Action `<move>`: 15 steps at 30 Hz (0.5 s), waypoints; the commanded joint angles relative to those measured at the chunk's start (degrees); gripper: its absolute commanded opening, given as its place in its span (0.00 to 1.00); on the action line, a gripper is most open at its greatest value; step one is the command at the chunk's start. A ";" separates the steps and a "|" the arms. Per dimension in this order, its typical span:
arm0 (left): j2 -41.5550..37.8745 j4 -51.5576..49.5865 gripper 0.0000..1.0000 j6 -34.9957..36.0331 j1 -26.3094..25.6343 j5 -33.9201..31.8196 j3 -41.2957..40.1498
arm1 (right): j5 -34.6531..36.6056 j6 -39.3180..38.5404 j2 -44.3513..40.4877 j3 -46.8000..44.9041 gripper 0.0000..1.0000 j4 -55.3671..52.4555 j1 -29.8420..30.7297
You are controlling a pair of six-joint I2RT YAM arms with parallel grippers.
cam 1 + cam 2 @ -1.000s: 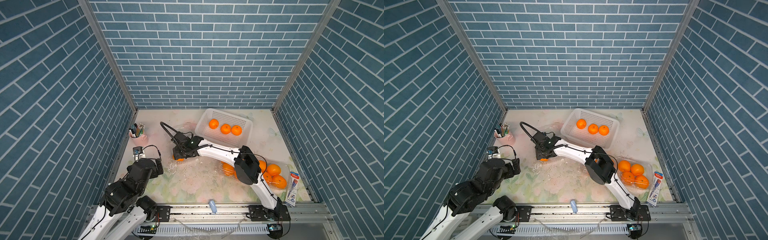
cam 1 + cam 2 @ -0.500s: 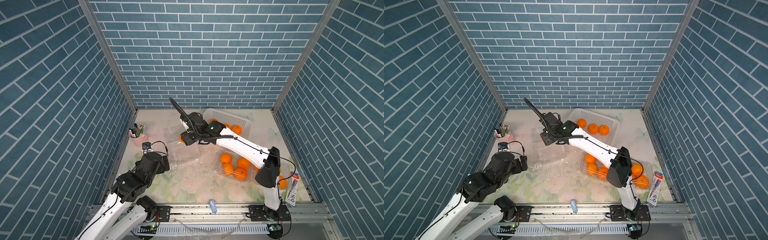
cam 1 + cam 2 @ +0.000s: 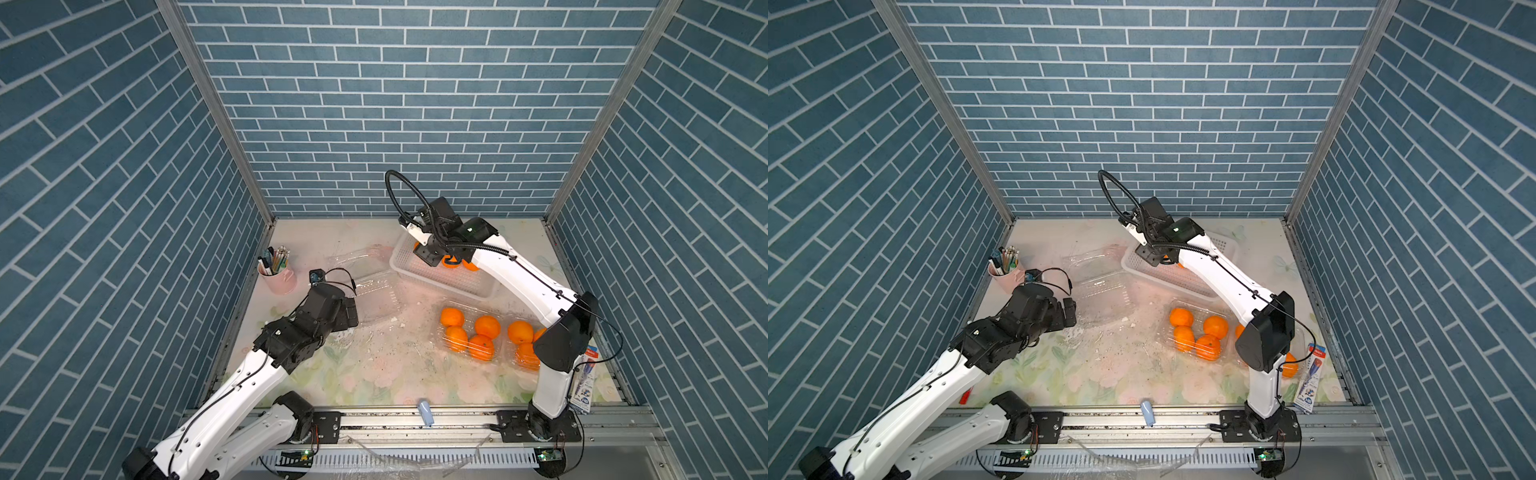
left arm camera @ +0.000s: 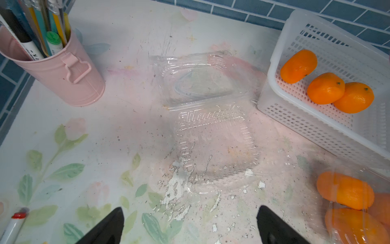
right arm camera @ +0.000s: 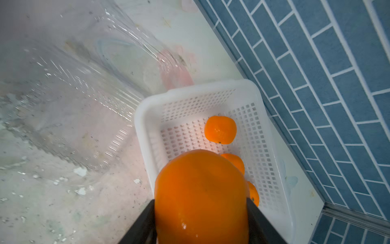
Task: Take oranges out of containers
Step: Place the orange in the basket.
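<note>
I next need to move my right gripper down and outward past the near rim of the basket, then release the orange on the bare basket bottom beside the oranges.
My right gripper is shut on an orange and hangs over the near-left corner of the white basket. Three oranges lie in that basket. An empty clear container lies open on the table, its lid flat behind it. My left gripper stands open just in front of it, holding nothing. In both top views a container with several oranges sits at the right front. Beside it, another container with oranges is partly hidden by the right arm's elbow.
A pink cup of pens stands at the left wall. A red-capped marker lies near the left arm. A packaged pen lies at the right front edge, and a small blue object sits on the front rail.
My right arm lifted the orange out of the left container and carried it back-right to above the basket. My left arm drew up closer to the emptied container.
</note>
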 commanded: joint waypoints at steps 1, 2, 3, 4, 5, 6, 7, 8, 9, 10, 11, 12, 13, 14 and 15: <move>1.05 3.00 0.99 -0.75 0.36 1.53 1.43 | -1.64 -11.15 2.27 1.44 0.47 -1.12 -2.07; 1.34 3.70 0.99 -0.91 0.31 1.72 1.36 | -1.90 -12.34 3.46 2.53 0.47 -1.89 -2.52; 1.63 4.19 0.99 -1.04 0.35 1.87 1.32 | -2.09 -13.32 4.60 3.52 0.47 -2.50 -2.89; 1.87 4.76 0.99 -1.16 0.34 1.98 1.35 | -2.19 -14.28 5.82 4.52 0.47 -2.94 -3.33; 2.35 5.25 0.99 -1.11 0.38 2.14 1.33 | -2.27 -14.98 6.97 5.41 0.47 -3.35 -3.75; 2.74 5.64 0.99 -1.27 0.38 2.25 1.32 | -2.40 -15.62 8.06 6.30 0.47 -3.95 -4.06; 3.14 5.88 0.99 -1.26 0.38 2.41 1.50 | -2.45 -16.17 9.26 7.32 0.47 -4.65 -4.39; 3.46 6.01 0.99 -1.25 0.32 2.53 1.63 | -2.46 -16.70 10.42 8.12 0.47 -5.05 -4.65; 3.85 6.08 0.99 -1.21 0.38 2.54 1.80 | -2.50 -17.11 11.40 8.79 0.47 -5.40 -4.84; 4.23 6.14 0.99 -1.16 0.37 2.54 1.93 | -2.30 -17.59 12.44 9.50 0.47 -5.63 -5.01; 4.60 6.19 0.99 -0.97 0.33 2.54 2.15 | -1.83 -18.02 13.17 9.96 0.47 -5.68 -5.12; 4.85 6.24 0.99 -0.93 0.36 2.54 2.22 | -1.17 -18.66 14.26 10.49 0.47 -5.66 -5.14; 5.22 6.21 0.99 -0.81 0.37 2.45 2.42 | -0.12 -19.24 15.21 10.94 0.47 -5.46 -5.24; 5.56 6.22 0.99 -0.70 0.34 2.33 2.52 | 1.11 -19.81 16.17 11.40 0.46 -5.15 -5.33; 5.85 6.23 0.99 -0.67 0.31 2.36 2.74 | 2.56 -20.24 16.96 11.65 0.45 -4.61 -5.32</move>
